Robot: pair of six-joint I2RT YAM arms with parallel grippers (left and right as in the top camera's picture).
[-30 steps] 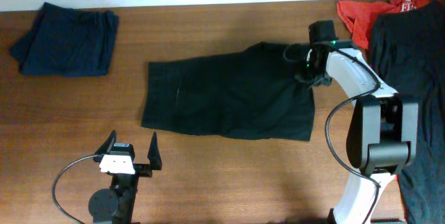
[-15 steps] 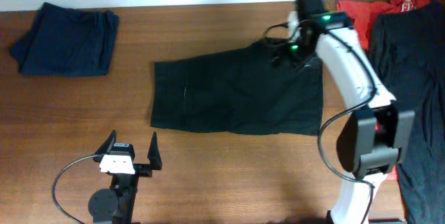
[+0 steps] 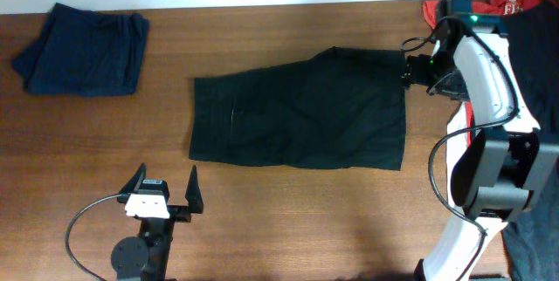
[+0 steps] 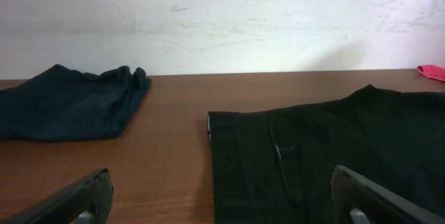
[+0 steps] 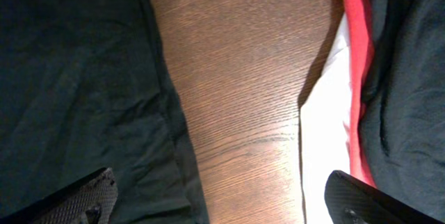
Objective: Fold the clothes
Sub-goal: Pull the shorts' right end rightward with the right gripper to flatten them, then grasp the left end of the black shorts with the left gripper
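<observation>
My left gripper is to move outward next and tip down onto the black garment's edge (image 3: 195,127) (image 4: 215,190) that faces the folded navy garment, because the cloth is still spread flat.
A black garment (image 3: 301,111) of the clothes lies spread flat in the middle of the table. My right gripper (image 3: 425,70) hovers just past its upper right corner, open and holding nothing. In the right wrist view the black cloth (image 5: 76,78) fills the left side and bare wood shows between the wide-apart fingers of the gripper (image 5: 219,189). My left gripper (image 3: 164,187) stands open near the front edge, short of the garment's lower left corner. Its own view shows the garment's left edge (image 4: 327,154) ahead of the empty gripper (image 4: 221,182).
A folded dark navy garment (image 3: 83,50) (image 4: 69,102) lies at the back left. At the back right sits a red garment (image 3: 454,15) (image 5: 354,57), with a heap of black cloth (image 3: 515,80) along the right edge. A white patch (image 5: 323,133) borders the red.
The right gripper carried the garment's upper right corner rightward, then opened, let it go and moved further right. The garment now lies flatter and shifted right. The left arm has stayed still.
</observation>
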